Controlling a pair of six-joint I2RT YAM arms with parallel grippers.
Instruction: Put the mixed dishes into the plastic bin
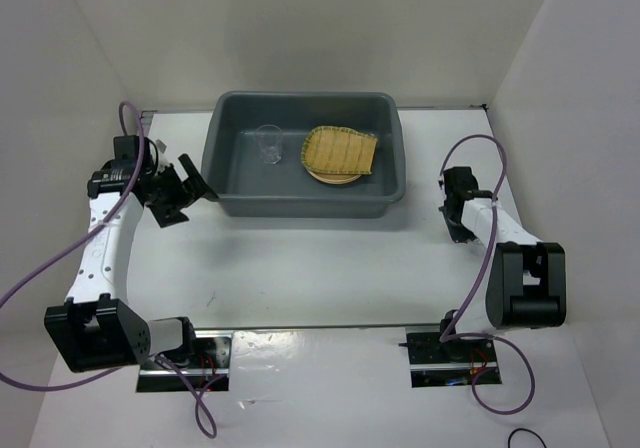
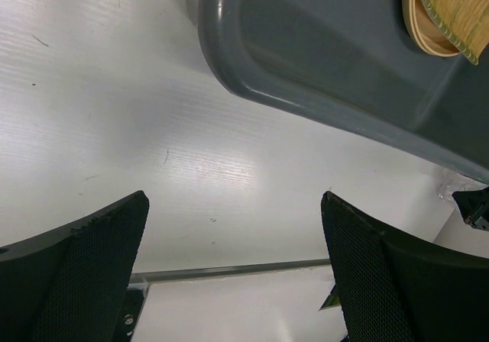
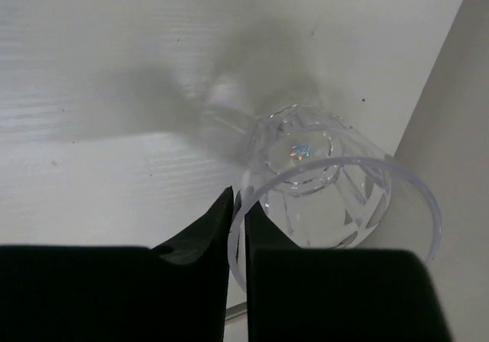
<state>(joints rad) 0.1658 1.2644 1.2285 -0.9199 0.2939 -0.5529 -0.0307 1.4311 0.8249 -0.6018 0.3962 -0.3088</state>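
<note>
My right gripper lifts the second clear cup over the bin next. It then lowers the cup by the bin's near side beside the tray, where the bin's bottom is empty.
The plastic bin stands at the back middle of the table. Inside it are a clear cup and a yellow-green bamboo tray lying on a tan plate. My right gripper is shut on the rim of a second clear cup, one finger inside and one outside, close to the right wall. In the top view that gripper is right of the bin. My left gripper hangs open and holds nothing, just left of the bin's near corner.
White walls close in the table on the left, back and right. A metal strip runs across the near edge between the arm bases. Purple cables loop beside each arm.
</note>
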